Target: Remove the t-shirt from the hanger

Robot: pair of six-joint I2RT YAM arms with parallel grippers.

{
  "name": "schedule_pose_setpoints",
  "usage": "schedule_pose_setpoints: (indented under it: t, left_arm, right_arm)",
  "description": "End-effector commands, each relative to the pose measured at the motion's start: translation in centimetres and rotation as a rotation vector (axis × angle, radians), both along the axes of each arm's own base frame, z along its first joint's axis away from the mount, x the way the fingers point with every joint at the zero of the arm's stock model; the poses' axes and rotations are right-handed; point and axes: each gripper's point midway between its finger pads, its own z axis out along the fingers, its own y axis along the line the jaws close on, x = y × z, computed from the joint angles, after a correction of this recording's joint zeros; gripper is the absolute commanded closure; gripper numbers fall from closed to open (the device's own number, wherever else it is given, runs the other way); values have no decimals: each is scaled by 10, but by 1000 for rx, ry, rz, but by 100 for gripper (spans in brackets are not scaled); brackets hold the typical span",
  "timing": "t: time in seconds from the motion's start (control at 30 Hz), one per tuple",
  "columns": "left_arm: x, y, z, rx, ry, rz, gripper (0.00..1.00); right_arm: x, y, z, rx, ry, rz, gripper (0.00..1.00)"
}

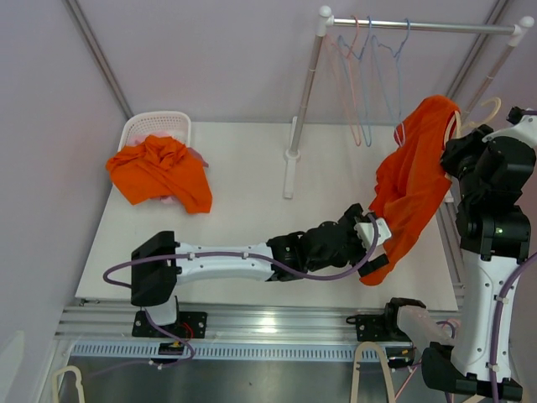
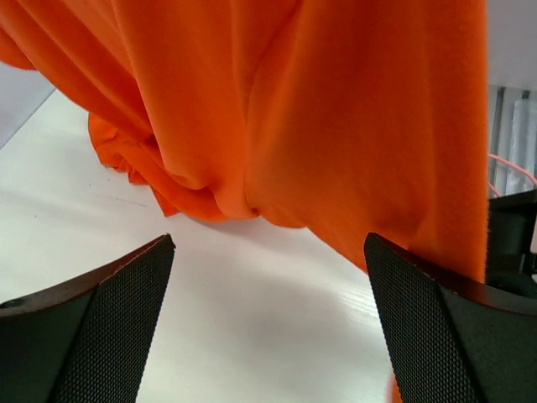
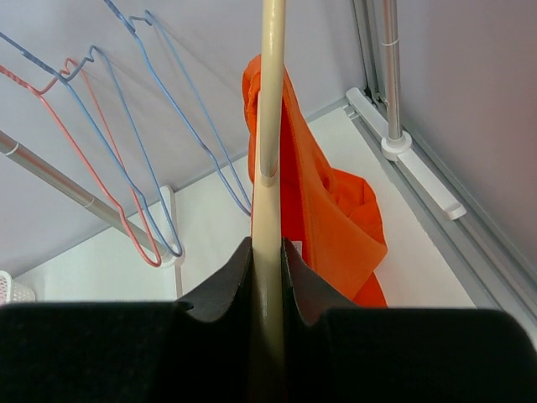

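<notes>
The shirt's near edge (image 1: pixel 375 278) (image 2: pixel 457 239) hangs outside my open fingers, so my left gripper next needs to draw off the cloth, turn toward that edge, and push in to close.
An orange t-shirt (image 1: pixel 415 180) hangs from a cream hanger (image 1: pixel 481 113) at the right of the table. My right gripper (image 1: pixel 461 155) is shut on the hanger's arm (image 3: pixel 268 193) and holds it up in the air; the shirt (image 3: pixel 323 201) drapes off its far end. My left gripper (image 1: pixel 377 239) is open just beside the shirt's lower hem, above the table. In the left wrist view the shirt (image 2: pixel 336 117) fills the upper frame ahead of the open fingers (image 2: pixel 436 327), with nothing between them.
A clothes rail (image 1: pixel 419 25) with several wire hangers (image 1: pixel 369 84) stands at the back. A second orange garment (image 1: pixel 159 172) lies over a white basket (image 1: pixel 155 126) at the back left. The rail's post (image 1: pixel 292 155) stands mid-table.
</notes>
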Motion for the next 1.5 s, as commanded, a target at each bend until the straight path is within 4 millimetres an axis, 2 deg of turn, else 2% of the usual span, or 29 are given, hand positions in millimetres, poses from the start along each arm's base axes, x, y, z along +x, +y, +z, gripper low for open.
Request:
schedule_pose_setpoints:
  t: [0.0,0.03,0.13,0.23,0.27,0.33,0.37,0.4,0.47,0.53,0.6,0.63,0.83,0.97,1.07,1.1,1.13,1.17,1.2,1.23,1.27,1.3,1.33,1.37,1.4,1.43,1.47]
  left_arm:
    - [2,-9,91,-271,-65,-8,1]
    - [-3,-9,96,-296,-63,-23,0]
    - [-6,-4,89,-328,-63,-21,0]
    - [-1,8,88,-337,-72,22,1]
    - [-2,15,93,-348,-77,23,0]
    - [-9,23,89,-343,-75,-6,1]
    - [-15,33,103,-373,-75,-28,0]
    - [-20,39,92,-350,-69,-51,0]
    - [-37,47,92,-355,-61,-131,0]
    - [-60,58,103,-393,-76,-248,0]
    - [-71,61,103,-392,-69,-303,1]
    - [-74,60,107,-395,-68,-323,1]
    - [-77,34,88,-357,-22,-365,0]
    - [-76,14,92,-359,-8,-381,1]
    - [-68,-1,76,-329,8,-350,1]
    - [-64,-5,86,-350,0,-333,1]
    - [-62,-11,79,-339,10,-324,0]
    - [-56,-16,95,-367,0,-299,1]
    - [-55,-20,94,-364,6,-299,1]
    - [-46,-24,102,-363,19,-251,0]
    - [-41,-28,99,-346,27,-227,1]
    - [-35,-36,102,-345,27,-197,7]
    - [-28,-38,113,-356,25,-163,20]
    - [-27,-40,104,-319,35,-157,35]
    - [-30,-39,110,-321,35,-172,75]
    - [-44,-37,108,-313,48,-242,98]
    - [-56,-31,112,-333,83,-285,99]
  right_arm:
    - [-13,4,43,-5,-123,10,100]
    - [-12,4,42,-6,-118,11,100]
    - [-12,3,41,-5,-119,8,100]
    - [-9,1,40,-7,-115,-4,100]
    - [-8,1,39,-9,-112,-5,100]
    - [-3,-1,34,-7,-103,-10,100]
    - [-1,-1,35,-7,-107,-10,100]
    - [1,0,34,-6,-108,-7,100]
    - [6,-1,30,-5,-102,-9,100]
    - [10,-2,27,-5,-93,-12,100]
    - [12,-1,27,-3,-93,-9,100]
    - [12,-1,28,-3,-96,-7,100]
    - [6,2,38,14,-123,-6,100]
    - [0,4,43,23,-127,-1,100]
    - [-4,9,48,34,-140,15,100]
    - [-5,10,48,37,-142,18,100]
    - [-7,12,49,39,-144,26,100]
    - [-8,13,48,40,-143,30,100]
    - [-9,14,49,40,-144,34,100]
    - [-9,14,49,41,-143,35,100]
    - [-9,15,47,43,-140,36,100]
    - [-9,15,46,44,-137,39,100]
    - [-7,16,46,44,-138,44,100]
    - [-6,16,45,45,-134,45,100]
    - [-5,16,44,42,-133,44,100]
    - [-2,15,44,35,-132,42,100]
    - [3,12,41,26,-122,33,100]
